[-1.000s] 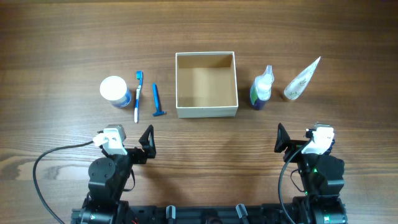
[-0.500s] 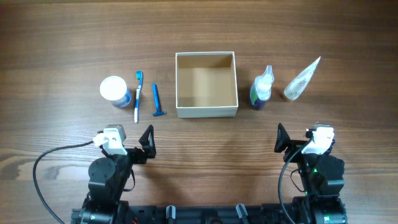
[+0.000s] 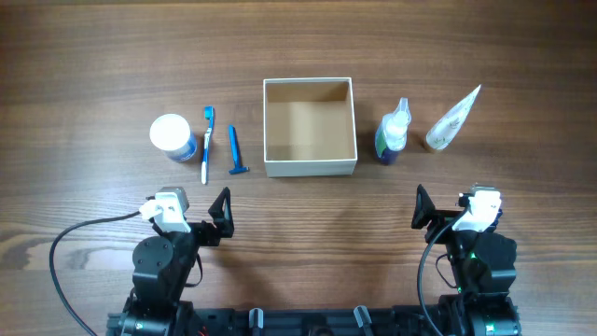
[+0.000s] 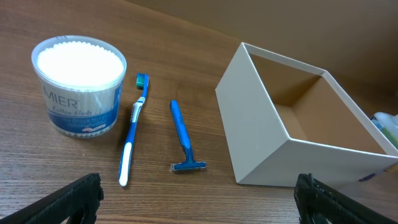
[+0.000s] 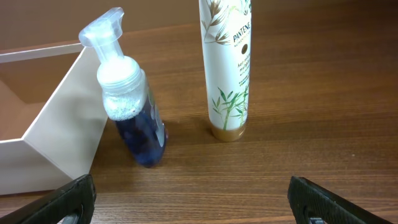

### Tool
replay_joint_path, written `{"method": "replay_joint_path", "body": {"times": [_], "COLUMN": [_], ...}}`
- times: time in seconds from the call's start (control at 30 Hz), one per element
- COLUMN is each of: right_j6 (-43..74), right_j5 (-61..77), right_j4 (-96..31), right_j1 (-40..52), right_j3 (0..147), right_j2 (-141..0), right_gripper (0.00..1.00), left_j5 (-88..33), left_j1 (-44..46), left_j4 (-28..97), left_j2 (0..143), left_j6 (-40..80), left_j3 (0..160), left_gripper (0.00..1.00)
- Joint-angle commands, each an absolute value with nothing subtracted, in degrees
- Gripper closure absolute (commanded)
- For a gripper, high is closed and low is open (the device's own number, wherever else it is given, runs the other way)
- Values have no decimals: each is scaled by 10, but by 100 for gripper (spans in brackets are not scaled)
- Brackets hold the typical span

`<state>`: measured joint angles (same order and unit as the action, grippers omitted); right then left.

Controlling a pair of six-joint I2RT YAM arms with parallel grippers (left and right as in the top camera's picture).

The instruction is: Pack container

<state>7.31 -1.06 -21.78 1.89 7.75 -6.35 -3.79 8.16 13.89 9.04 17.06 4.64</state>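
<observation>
I should next raise my right gripper outward, tilt it down and lower it over the top of the blue pump bottle [image 3: 392, 133] [image 5: 117, 65], because the side of the box is close beside it.
The container [image 3: 310, 166] is a square open cardboard box, cream walls and tan inside, empty, at the table's middle; it also shows in the left wrist view [image 4: 261, 137] and the right wrist view [image 5: 59, 134]. Left of it lie a blue razor [image 3: 235, 149], a blue-and-white toothbrush [image 3: 206, 144] and a round white-lidded jar [image 3: 172, 136]. Right of it stand a blue pump bottle [image 3: 392, 133] and a white shampoo tube [image 3: 453, 119]. My left gripper [image 3: 222, 213] and right gripper [image 3: 421, 207] are open and empty near the front edge, well short of all items.
The wood table [image 3: 308, 37] extends behind and in front of the row of items. A black cable [image 3: 70, 238] loops at the front left by the left arm's base.
</observation>
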Motion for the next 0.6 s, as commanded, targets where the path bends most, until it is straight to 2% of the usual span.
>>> {"method": "replay_joint_path", "body": {"times": [0.0, 0.07, 0.13, 0.2, 0.3, 0.4, 0.57], "right_j6": [79, 148, 346, 427, 360, 339, 199], "right_j5": [1, 15, 63, 68, 199, 223, 223], "right_j4": [-215, -193, -200, -202, -161, -183, -314], "right_j1": [20, 20, 20, 20, 20, 20, 20], "right_j3": [74, 74, 74, 74, 91, 155, 377], "right_j2": [-55, -55, -55, -55, -58, -86, -246], "right_gripper": [0, 0, 0, 0, 0, 0, 0], "left_j5": [-38, -38, -38, -38, -38, -38, -38], "left_j1": [77, 77, 77, 77, 77, 77, 77], "left_j4": [137, 137, 137, 137, 137, 137, 137], "left_j2": [86, 86, 86, 86, 86, 86, 86], "left_j6": [170, 170, 170, 170, 170, 170, 170], "left_j3": [43, 43, 43, 43, 43, 43, 43], "left_gripper": [0, 0, 0, 0, 0, 0, 0]}}
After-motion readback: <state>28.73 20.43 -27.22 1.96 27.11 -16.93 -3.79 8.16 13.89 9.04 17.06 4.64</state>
